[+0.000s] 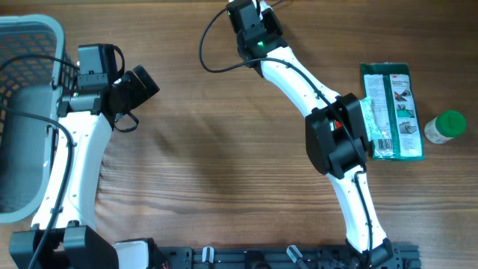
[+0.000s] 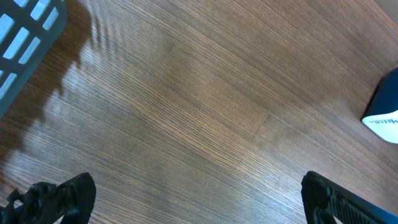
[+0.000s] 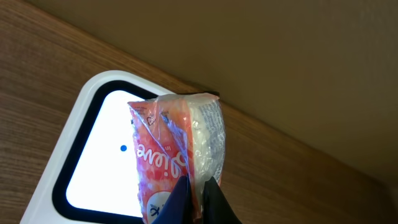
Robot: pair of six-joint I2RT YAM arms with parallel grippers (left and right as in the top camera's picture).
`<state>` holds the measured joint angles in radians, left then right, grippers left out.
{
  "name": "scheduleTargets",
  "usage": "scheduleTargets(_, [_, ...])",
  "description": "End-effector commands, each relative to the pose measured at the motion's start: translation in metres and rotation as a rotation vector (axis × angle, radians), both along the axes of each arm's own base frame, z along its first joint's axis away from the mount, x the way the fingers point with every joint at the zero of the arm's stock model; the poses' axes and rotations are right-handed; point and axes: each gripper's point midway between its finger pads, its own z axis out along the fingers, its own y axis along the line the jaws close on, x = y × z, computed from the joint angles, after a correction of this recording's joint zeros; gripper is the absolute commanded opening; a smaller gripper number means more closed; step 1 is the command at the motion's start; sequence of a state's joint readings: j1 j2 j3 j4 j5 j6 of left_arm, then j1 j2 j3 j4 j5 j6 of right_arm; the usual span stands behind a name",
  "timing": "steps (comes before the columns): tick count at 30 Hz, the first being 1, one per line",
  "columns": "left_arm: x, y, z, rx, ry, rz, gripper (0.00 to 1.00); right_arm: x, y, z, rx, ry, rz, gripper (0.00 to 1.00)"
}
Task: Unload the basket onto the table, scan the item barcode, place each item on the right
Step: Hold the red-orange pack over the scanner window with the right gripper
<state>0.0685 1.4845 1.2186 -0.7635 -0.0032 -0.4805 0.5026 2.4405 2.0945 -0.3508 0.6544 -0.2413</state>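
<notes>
Bare wood by the green packet lies back of my right gripper, to its right in the overhead view, so next I swing there and free the held packet.
An orange-red plastic packet (image 3: 177, 155) with white lettering and a clear crinkled side stands upright in my right gripper (image 3: 198, 193), which is shut on the packet's lower part. Just behind the packet lies the scanner (image 3: 93, 168), a white glowing panel with a black rim and a blue dot, close to the table's far edge. In the overhead view the right wrist (image 1: 254, 33) reaches to the table's top edge; packet and scanner are hidden there. My left gripper (image 2: 199, 205) hangs open over bare wood, beside the basket, with nothing between its fingers.
A grey-blue plastic basket (image 1: 22, 112) stands at the far left, and its corner shows in the left wrist view as the basket (image 2: 25, 37). A green packet (image 1: 392, 112) and a green-capped bottle (image 1: 446, 125) lie at the right. A blue-and-white object (image 2: 385, 115) touches the left wrist view's right edge.
</notes>
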Motion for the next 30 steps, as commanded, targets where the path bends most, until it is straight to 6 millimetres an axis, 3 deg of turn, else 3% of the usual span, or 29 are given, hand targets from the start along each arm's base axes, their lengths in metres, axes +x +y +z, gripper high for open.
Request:
scheduleTargets(1, [0.001, 0.003, 0.006, 0.010, -0.016, 0.008, 1.00, 0.001, -0.001, 0.033, 0.067, -0.050, -0.005, 0.05])
scheduleTargets(8, [0.001, 0.003, 0.006, 0.010, -0.016, 0.008, 1.00, 0.000, -0.001, 0.057, 0.087, -0.087, -0.003, 0.04])
scheduleTargets(12, [0.001, 0.003, 0.006, 0.010, -0.016, 0.008, 1.00, -0.001, -0.002, 0.059, 0.077, -0.084, 0.001, 0.04])
scheduleTargets(17, [0.001, 0.003, 0.006, 0.010, -0.016, 0.008, 1.00, -0.004, 0.000, 0.054, 0.063, -0.056, 0.023, 0.04])
scheduleTargets(22, [0.001, 0.003, 0.006, 0.010, -0.016, 0.008, 1.00, -0.012, 0.022, 0.032, 0.120, 0.053, 0.144, 0.05])
scheduleTargets(26, [0.001, 0.003, 0.006, 0.010, -0.016, 0.008, 1.00, -0.016, 0.017, 0.015, 0.095, 0.100, 0.138, 0.04])
scheduleTargets(30, [0.001, 0.003, 0.006, 0.010, -0.016, 0.008, 1.00, -0.012, 0.001, 0.015, 0.058, 0.082, 0.075, 0.04])
